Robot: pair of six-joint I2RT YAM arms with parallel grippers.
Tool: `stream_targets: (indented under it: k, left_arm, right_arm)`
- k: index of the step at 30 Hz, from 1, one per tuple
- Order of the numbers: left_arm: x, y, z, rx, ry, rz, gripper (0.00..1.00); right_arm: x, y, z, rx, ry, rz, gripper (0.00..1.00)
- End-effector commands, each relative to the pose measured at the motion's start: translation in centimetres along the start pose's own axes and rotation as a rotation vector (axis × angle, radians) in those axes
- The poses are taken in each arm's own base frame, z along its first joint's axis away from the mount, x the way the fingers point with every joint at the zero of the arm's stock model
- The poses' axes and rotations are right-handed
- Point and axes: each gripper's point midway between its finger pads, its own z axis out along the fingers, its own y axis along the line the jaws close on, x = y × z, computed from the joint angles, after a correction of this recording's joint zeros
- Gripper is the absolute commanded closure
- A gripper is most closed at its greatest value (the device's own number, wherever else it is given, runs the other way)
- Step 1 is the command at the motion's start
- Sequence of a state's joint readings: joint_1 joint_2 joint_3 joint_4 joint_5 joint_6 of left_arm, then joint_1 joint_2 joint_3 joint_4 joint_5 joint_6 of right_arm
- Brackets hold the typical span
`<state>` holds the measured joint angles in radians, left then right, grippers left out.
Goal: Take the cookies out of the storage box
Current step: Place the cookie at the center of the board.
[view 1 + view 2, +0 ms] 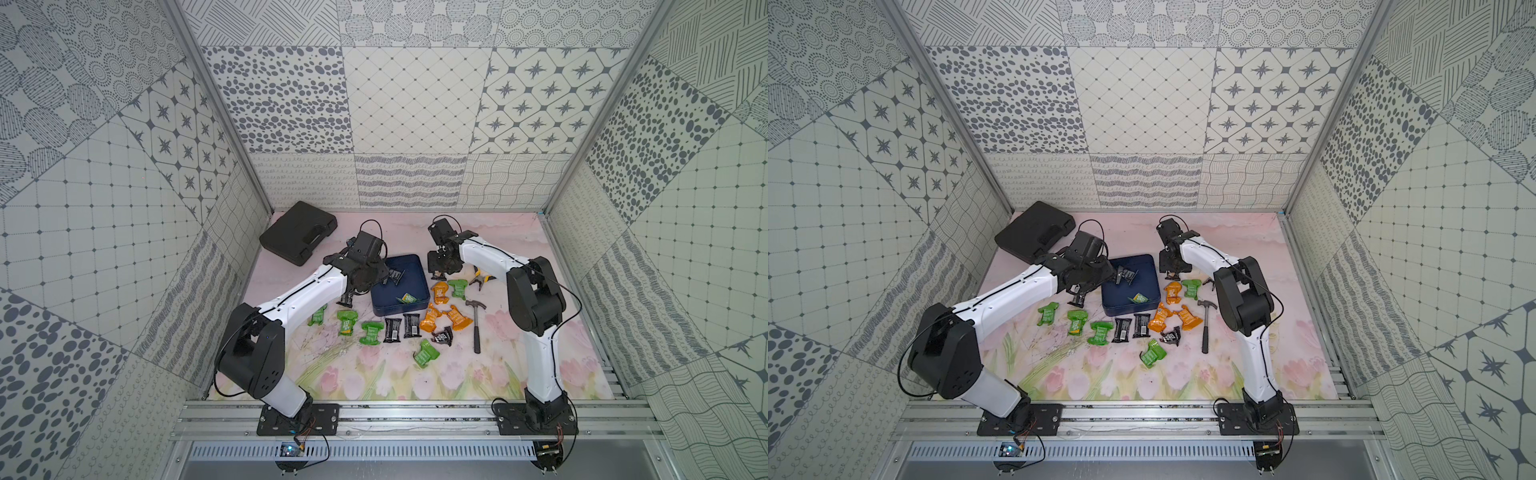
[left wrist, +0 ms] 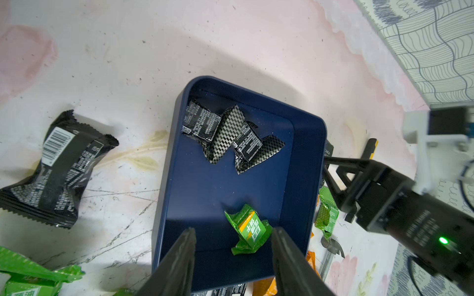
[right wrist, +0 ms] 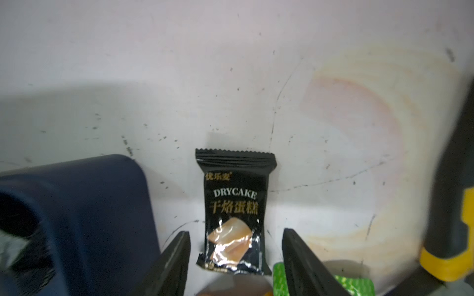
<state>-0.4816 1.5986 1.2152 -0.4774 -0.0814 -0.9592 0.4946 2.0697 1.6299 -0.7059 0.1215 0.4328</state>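
Observation:
My right gripper lifts over the side of the box next and lowers onto the flap. The nearer black cookie's checkered flap lies on the bottom of the box, pointing toward that side.
The navy storage box (image 1: 409, 272) (image 1: 1144, 270) sits mid-table. Inside the storage box (image 2: 205, 184) lie two black cookies (image 2: 205, 125) (image 2: 250, 148) and one green cookie (image 2: 252, 230). My left gripper (image 2: 233, 234) hangs open over the box's left wall, and the green cookie shows between its fingers without touching them. My right gripper (image 3: 236, 233) is open just outside the box corner (image 3: 89, 205), straddling a black cookie (image 3: 234, 205) that lies flat on the table. Several green, black and orange cookies (image 1: 392, 330) are spread in front of the box.
A black plastic case (image 1: 299, 237) lies at the back left. A hammer (image 1: 477, 328) and yellow-handled pliers (image 1: 480, 278) lie right of the box, close to the right arm. Another black cookie (image 2: 56, 169) lies beside the box under the left arm.

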Motion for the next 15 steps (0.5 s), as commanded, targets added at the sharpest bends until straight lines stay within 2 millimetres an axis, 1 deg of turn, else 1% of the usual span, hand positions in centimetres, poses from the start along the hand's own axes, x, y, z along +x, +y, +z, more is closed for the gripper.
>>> stream_targets:
  k: [1, 3, 7, 10, 13, 15]
  left_arm:
    - [0.4, 1.3, -0.2, -0.069, 0.011, -0.039, 0.48]
    - [0.1, 1.9, -0.4, -0.085, -0.01, -0.054, 0.48]
    - [-0.2, 3.9, -0.5, -0.109, -0.016, -0.127, 0.49]
    - [-0.2, 5.2, -0.7, -0.111, -0.016, -0.176, 0.5]
    - [0.2, 6.3, -1.0, -0.11, -0.015, -0.21, 0.51]
    - [0.3, 6.9, -1.3, -0.112, -0.018, -0.225, 0.51]
  right_arm:
    - [-2.6, 3.9, -5.6, -0.169, -0.142, 0.059, 0.4]
    - [-1.9, 6.1, -6.8, -0.234, -0.143, 0.079, 0.4]
    - [-0.7, 10.2, -7.6, -0.333, -0.123, 0.151, 0.41]
    - [0.1, 12.1, -6.5, -0.375, -0.092, 0.22, 0.43]
    - [0.9, 13.5, -4.7, -0.4, -0.036, 0.287, 0.45]
    - [1.3, 14.1, -3.7, -0.394, -0.022, 0.306, 0.46]
